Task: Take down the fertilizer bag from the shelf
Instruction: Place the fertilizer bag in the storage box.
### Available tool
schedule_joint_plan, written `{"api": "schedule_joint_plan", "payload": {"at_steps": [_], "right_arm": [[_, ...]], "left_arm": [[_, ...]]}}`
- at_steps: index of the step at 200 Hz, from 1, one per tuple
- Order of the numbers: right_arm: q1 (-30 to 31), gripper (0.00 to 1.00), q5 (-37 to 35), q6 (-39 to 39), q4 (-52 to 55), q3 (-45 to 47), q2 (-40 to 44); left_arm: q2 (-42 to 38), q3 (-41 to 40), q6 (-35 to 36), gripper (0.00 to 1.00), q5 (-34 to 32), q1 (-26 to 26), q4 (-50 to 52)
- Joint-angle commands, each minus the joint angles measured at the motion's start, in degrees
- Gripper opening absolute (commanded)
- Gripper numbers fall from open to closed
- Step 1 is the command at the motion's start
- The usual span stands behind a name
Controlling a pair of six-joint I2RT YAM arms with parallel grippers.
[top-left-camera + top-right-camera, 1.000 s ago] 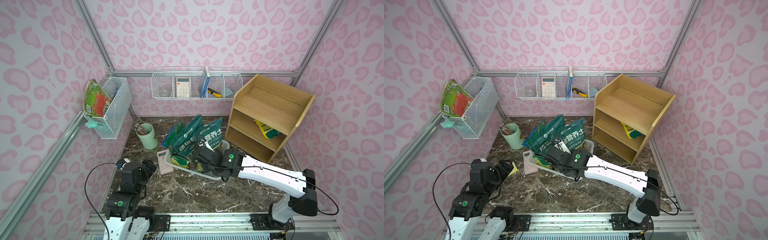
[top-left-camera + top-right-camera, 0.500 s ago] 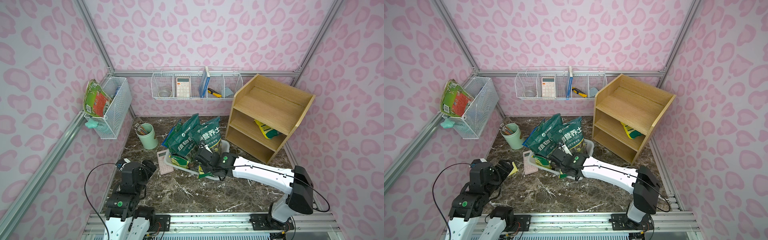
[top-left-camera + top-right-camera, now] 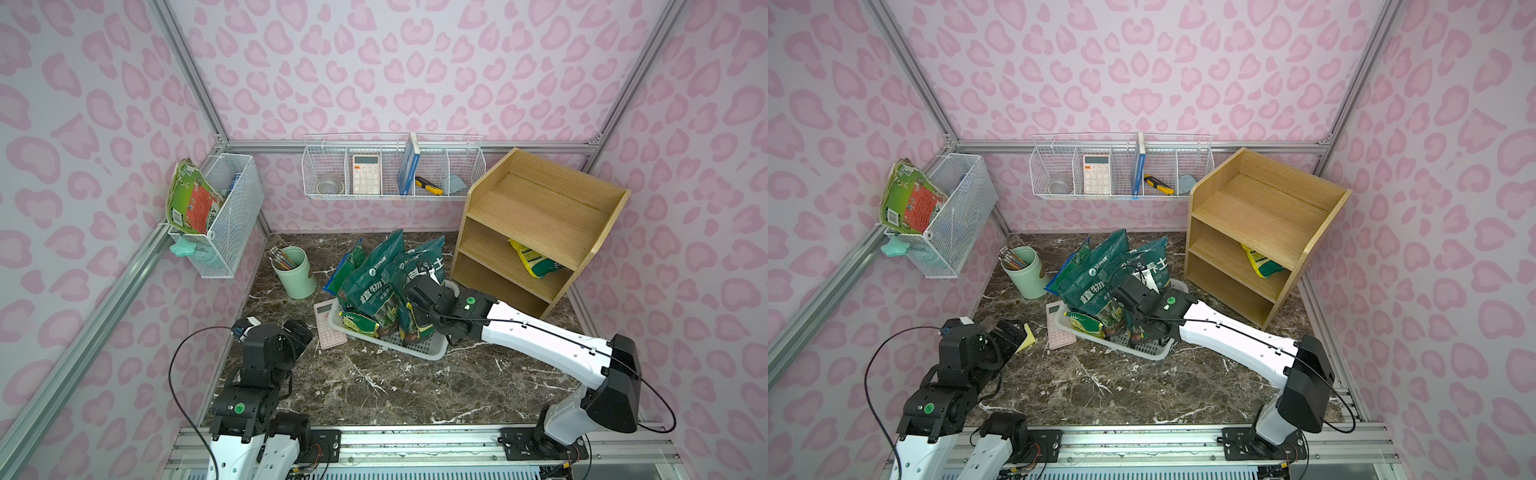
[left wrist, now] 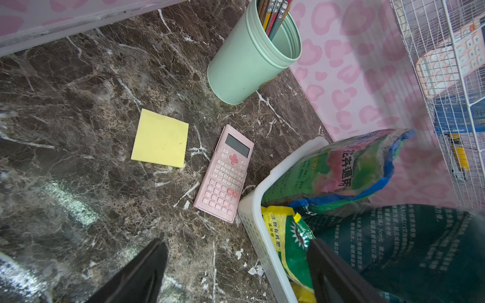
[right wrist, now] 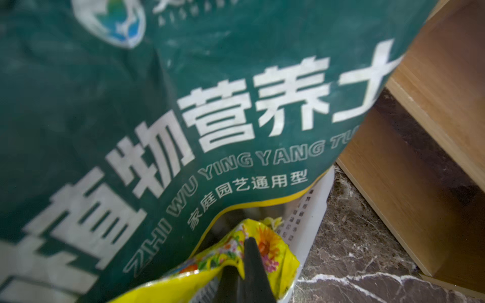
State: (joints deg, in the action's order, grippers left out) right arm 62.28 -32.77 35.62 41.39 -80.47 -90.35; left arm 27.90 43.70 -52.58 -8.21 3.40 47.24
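Note:
The bare near part of the basket's bottom is below and back of the right gripper, so the gripper should move back from the dark green bag, go down and release.
My right gripper (image 5: 240, 258) is shut on the top edge of a yellow, flower-printed fertilizer bag (image 5: 265, 244). It holds the bag low over the near end of a white basket (image 3: 428, 349), pressed against a tall dark green bag (image 5: 131, 105). In both top views the right gripper (image 3: 415, 318) (image 3: 1133, 328) is mostly hidden among the bags. The light-wood shelf (image 3: 540, 208) (image 3: 1258, 208) stands at the back right. A yellow and green bag (image 3: 534, 259) (image 3: 1262, 264) lies on its middle tier. My left gripper (image 4: 236, 259) (image 3: 301, 330) hangs open and empty near the basket's left end.
Several bags (image 3: 372, 282) stand in the basket, and a small yellow-green one (image 4: 286, 236) lies at its left end. On the marble lie a pink calculator (image 4: 224, 175) and a yellow note pad (image 4: 160, 139). A mint pencil cup (image 3: 293, 272) stands behind them. White wire baskets (image 3: 392, 166) hang on the walls.
My right gripper has risen a little with the yellow bag. The dark green bags leaning on it stand more upright. The left arm has not moved.

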Motion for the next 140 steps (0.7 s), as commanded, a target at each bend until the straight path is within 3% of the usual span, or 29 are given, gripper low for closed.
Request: {"api": "schedule_joint_plan", "payload": {"at_steps": [1, 72, 140], "right_arm": [[2.64, 0.00, -2.03, 3.48, -2.80, 1.97, 0.55], [6.00, 0.00, 1.78, 5.50, -8.60, 5.50, -1.28], [4.25, 0.00, 7.03, 10.18, -13.80, -1.84, -5.54]], "left_arm": [[-0.10, 0.43, 0.08, 0.89, -0.23, -0.06, 0.79], [0.22, 0.36, 0.10, 0.89, -0.38, -0.04, 0.91], [-0.04, 0.42, 0.11, 0.89, -0.40, -0.03, 0.98]]}}
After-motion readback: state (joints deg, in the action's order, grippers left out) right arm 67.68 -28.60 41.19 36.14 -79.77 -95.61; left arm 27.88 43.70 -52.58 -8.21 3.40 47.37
